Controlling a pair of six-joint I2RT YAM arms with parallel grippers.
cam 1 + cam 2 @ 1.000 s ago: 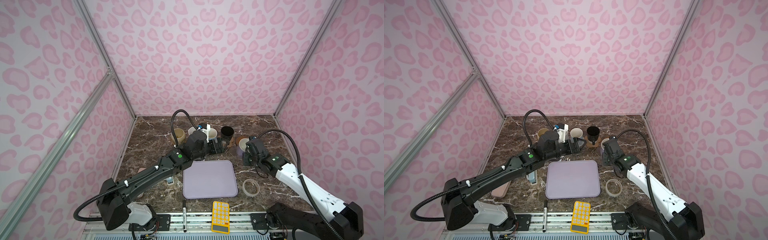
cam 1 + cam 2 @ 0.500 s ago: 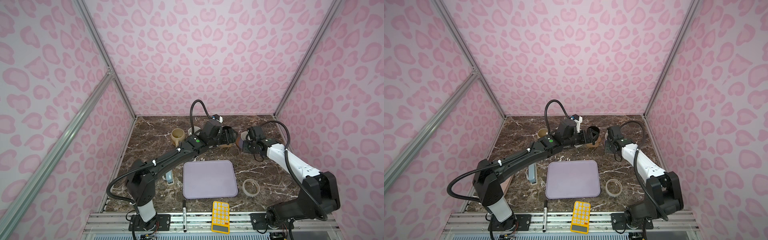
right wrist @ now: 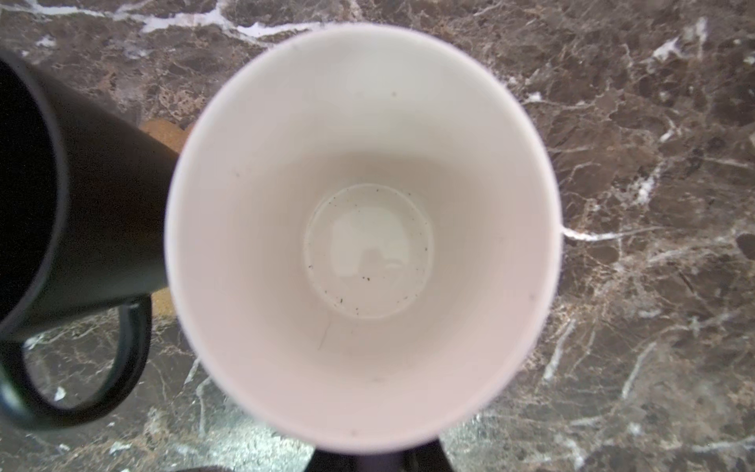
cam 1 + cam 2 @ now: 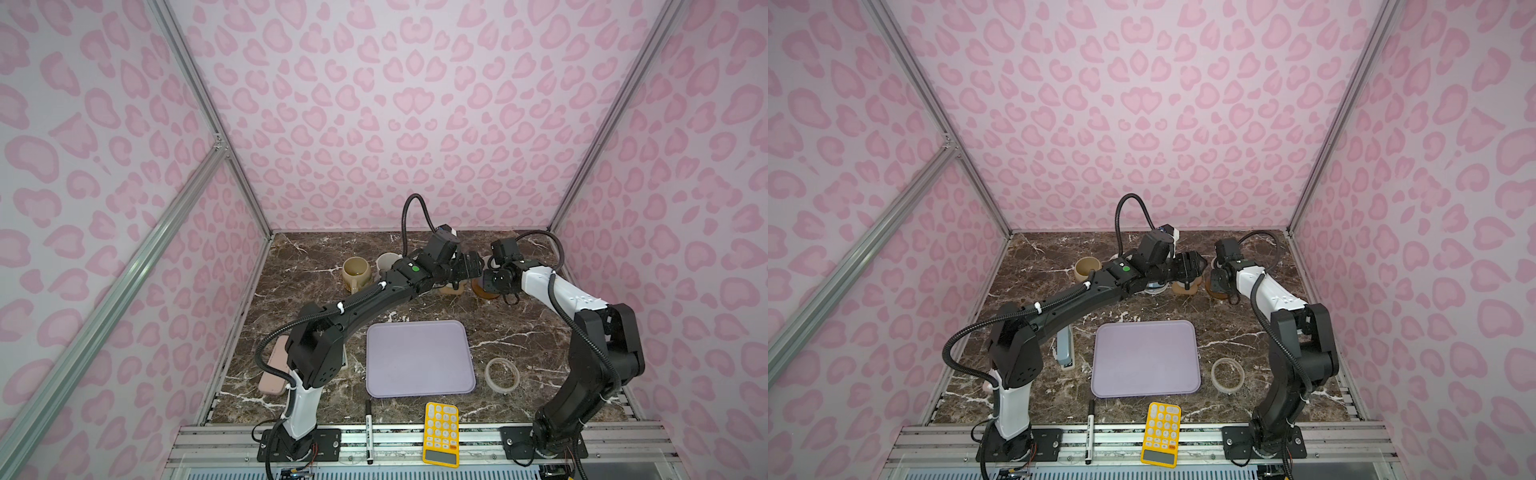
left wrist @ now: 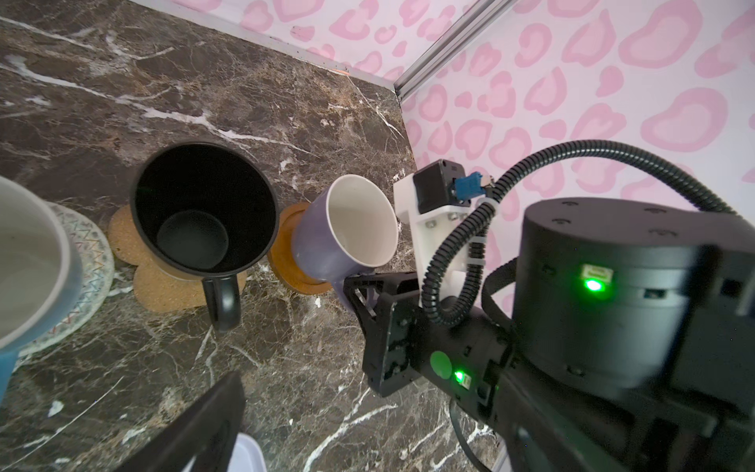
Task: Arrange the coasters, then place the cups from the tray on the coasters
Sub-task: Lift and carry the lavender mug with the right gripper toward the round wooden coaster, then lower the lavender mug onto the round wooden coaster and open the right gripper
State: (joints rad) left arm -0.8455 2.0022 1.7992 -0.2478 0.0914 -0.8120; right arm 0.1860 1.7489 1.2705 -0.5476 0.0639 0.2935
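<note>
My right gripper needs to bring the lavender cup down onto the amber-brown disc coaster [image 4: 481, 289] below and let go of the handle, because the cup's base is over the coaster.
At the back right, my right gripper [image 3: 380, 459] is shut on the handle of the lavender cup [image 5: 347, 229], whose base meets the amber-brown disc coaster [image 5: 288, 261]; touching or just above, I cannot tell. Beside it the black cup [image 5: 204, 216] stands on the brown flower-shaped coaster [image 5: 163, 286]. The light blue cup [image 5: 28, 261] stands on a woven round coaster [image 5: 88, 261]. My left gripper [image 4: 467, 266] hovers open over the black cup, holding nothing. The beige cup [image 4: 356, 270] and a white cup [image 4: 386, 262] stand further left. The lavender tray [image 4: 419, 357] has no cups on it.
A translucent tape ring [image 4: 502, 374] lies right of the tray. A yellow calculator [image 4: 440, 432] and a black pen [image 4: 368, 432] lie at the front edge. A pink case [image 4: 272, 370] sits front left, half under the left arm. The two grippers are close together near the back wall.
My left gripper has swung right, from the light blue cup to the black one. The right gripper has carried the lavender cup a little backward to the amber disc.
</note>
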